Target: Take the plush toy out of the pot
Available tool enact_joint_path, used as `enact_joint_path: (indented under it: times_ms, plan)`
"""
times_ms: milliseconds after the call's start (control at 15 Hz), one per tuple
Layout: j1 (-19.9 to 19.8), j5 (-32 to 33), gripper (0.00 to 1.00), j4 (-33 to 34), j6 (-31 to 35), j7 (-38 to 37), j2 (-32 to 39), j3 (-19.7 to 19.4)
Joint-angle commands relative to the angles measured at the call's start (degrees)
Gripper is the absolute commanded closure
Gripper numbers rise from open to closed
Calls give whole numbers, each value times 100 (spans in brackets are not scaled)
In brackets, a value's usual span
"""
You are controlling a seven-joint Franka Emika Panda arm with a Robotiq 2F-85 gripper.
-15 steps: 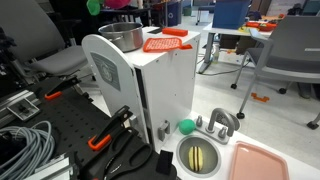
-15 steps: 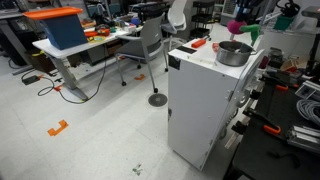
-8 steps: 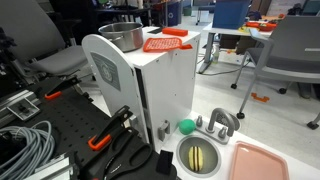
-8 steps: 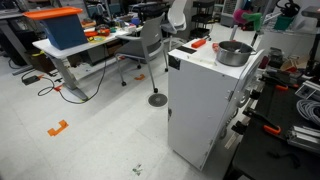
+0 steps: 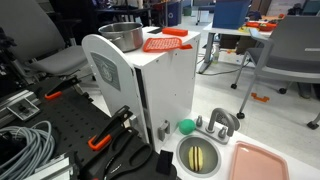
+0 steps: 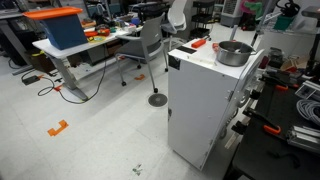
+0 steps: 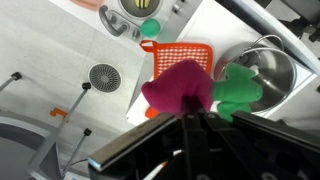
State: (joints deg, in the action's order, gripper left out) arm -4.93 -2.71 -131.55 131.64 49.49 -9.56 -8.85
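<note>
Next, the gripper should lower a little and release the plush toy onto the red-checked pot holder (image 7: 183,56) beside the pot (image 7: 273,66), as its pink part already overlaps the pot holder in the wrist view.
In the wrist view my gripper (image 7: 188,113) is shut on the plush toy (image 7: 176,86). Its magenta body is pinched between the fingertips and its bright green part (image 7: 238,90) sticks out to the right. The toy hangs high in the air, well clear of the pot (image 7: 273,66), which lies below and has a grey and white thing in it. The shiny pot stands on top of the white cabinet in both exterior views (image 5: 122,35) (image 6: 234,52). Gripper and toy are above the top edge of the first exterior view, but the toy still shows at the top of the second.
An orange-red ribbed piece (image 5: 165,43) lies beside the pot on the white cabinet (image 5: 160,90). Lower down are a green ball (image 5: 186,127), a round sink basin (image 5: 200,155) and a pink tray (image 5: 262,160). Cables and clamps lie on the black bench (image 5: 60,130).
The gripper has risen with the plush toy. A second ago both showed at the top of the exterior views; now they are out of frame in the first, but the toy still shows at the top of the second. The pot has not moved.
</note>
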Motion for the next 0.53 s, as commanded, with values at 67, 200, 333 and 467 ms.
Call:
enact_joint_path:
  times_ms: [67,200,333,467]
  plan:
    - [-138,-38,100,437,60,-452,377,-151]
    - [-190,-6,100,558,51,-617,521,-177]
    - [-213,77,100,577,61,-754,590,-145]
    - [-203,194,100,539,108,-909,635,-89]
